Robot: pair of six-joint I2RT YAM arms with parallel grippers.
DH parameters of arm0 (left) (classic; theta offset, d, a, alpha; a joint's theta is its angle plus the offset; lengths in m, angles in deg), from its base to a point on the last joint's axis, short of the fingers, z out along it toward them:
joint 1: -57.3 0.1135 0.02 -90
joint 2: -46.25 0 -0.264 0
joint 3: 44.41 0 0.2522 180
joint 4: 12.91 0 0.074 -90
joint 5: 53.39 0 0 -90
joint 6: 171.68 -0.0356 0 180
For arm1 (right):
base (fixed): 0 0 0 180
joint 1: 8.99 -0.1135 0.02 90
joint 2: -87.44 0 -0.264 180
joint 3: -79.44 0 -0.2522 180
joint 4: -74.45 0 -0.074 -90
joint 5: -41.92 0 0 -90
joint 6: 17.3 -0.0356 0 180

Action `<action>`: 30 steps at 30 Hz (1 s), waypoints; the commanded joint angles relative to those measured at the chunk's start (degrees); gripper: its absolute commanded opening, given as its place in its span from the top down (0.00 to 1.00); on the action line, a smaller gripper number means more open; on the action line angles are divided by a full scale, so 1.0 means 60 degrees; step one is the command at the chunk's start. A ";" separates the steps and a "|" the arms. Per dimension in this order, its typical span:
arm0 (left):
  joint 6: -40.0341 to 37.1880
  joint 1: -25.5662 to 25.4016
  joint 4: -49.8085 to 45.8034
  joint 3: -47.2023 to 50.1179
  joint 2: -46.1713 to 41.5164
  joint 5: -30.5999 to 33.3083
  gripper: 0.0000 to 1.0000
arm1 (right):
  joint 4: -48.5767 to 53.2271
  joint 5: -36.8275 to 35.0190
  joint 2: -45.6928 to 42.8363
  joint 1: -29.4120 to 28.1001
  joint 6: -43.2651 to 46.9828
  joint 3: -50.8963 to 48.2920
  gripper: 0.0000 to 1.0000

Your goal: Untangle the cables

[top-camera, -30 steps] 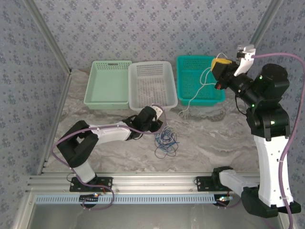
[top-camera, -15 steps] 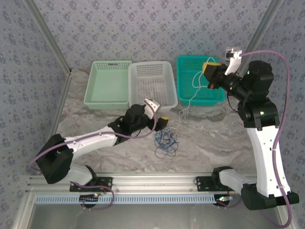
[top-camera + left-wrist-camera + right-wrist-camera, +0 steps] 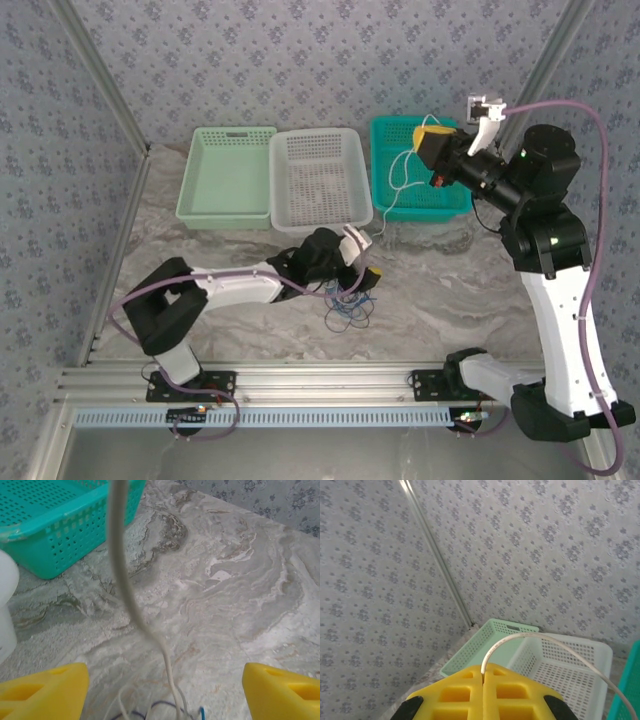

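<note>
The cable's lower part hangs outside the near rim of the teal basket, so I should next move my right gripper outward, then lower it over the teal basket's bottom to release the cable.
The cables [image 3: 348, 303] lie as a small tangle of blue, dark purple and whitish loops on the marble table. My left gripper [image 3: 362, 266] hovers just above the tangle's far edge, open, its yellow fingertips [image 3: 42, 690] wide apart. A whitish cable [image 3: 122, 580] runs down between them without touching either, to blue loops [image 3: 165, 709] at the bottom edge. My right gripper [image 3: 428, 140] is raised over the teal basket [image 3: 455, 205], shut on the whitish cable's upper end [image 3: 492, 652]. The whitish cable [image 3: 400, 190] hangs from it down to the tangle.
Three baskets stand in a row at the back: pale green [image 3: 228, 180], white [image 3: 320, 175] and teal. In the left wrist view the teal basket [image 3: 55, 535] sits at the upper left. Patterned walls enclose the table; open marble lies right of the tangle.
My left gripper has opened wide and shifted right, over the tangle. My right gripper has carried the whitish cable's end leftward above the teal basket.
</note>
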 commanded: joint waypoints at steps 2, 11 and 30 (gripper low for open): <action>0.0180 -0.0051 -0.0241 -0.0809 0.0666 0.0807 0.24 | 0.0121 0.0399 -0.0042 -0.0131 -0.0376 0.0687 1.00; 0.0296 -0.0051 -0.1075 -0.0529 0.1288 0.1678 0.44 | 0.0857 0.0187 0.1024 0.0675 -0.0317 0.3166 1.00; 0.0517 -0.0052 -0.0880 0.0614 -0.0740 0.2511 0.32 | 0.0100 -0.1113 0.4023 0.2145 0.0729 0.3255 1.00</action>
